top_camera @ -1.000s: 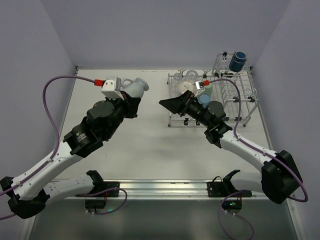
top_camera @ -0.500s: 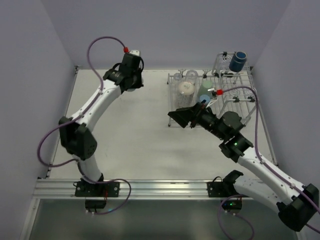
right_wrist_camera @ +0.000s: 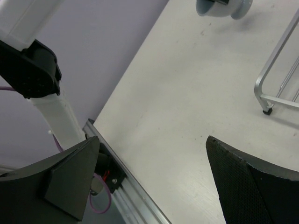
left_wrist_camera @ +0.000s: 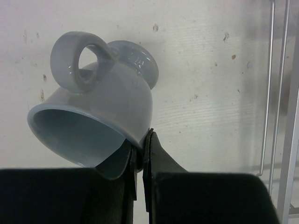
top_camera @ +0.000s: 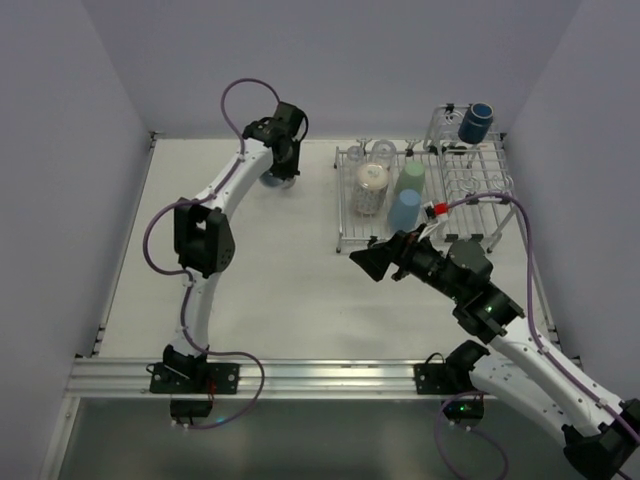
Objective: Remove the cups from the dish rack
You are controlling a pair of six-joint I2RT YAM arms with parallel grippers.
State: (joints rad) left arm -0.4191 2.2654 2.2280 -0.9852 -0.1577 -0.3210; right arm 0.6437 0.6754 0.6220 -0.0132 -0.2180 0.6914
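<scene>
I next lower my left gripper gently over the clear, bare table beside the rack and open it to set the mug down.
My left gripper point(top_camera: 279, 172) is stretched to the far middle of the table, left of the dish rack point(top_camera: 350, 215). It is shut on the rim of a whitish grey mug point(left_wrist_camera: 100, 98), one finger inside and one outside. The mug is tipped, handle up, just over the table; it also shows in the right wrist view point(right_wrist_camera: 224, 7). My right gripper point(top_camera: 368, 262) is open and empty, hovering in front of the rack's near left corner. In the rack stand a clear glass point(top_camera: 383, 152), a whitish cup point(top_camera: 372, 178), a pale green tumbler point(top_camera: 411, 177) and a light blue tumbler point(top_camera: 403, 210). A dark navy mug point(top_camera: 477, 122) sits in the raised basket.
The rack's wire edge point(left_wrist_camera: 279, 93) stands close to the right of the held mug. The rack's near left foot point(right_wrist_camera: 266, 110) is just to the left of my right gripper point(right_wrist_camera: 154, 163). The metal rail point(top_camera: 320, 375) runs along the table's near edge. Walls enclose the left, back and right.
My left arm has reached out to the far middle of the table and lowered the mug there. My right gripper has drawn back from the rack toward the near side.
</scene>
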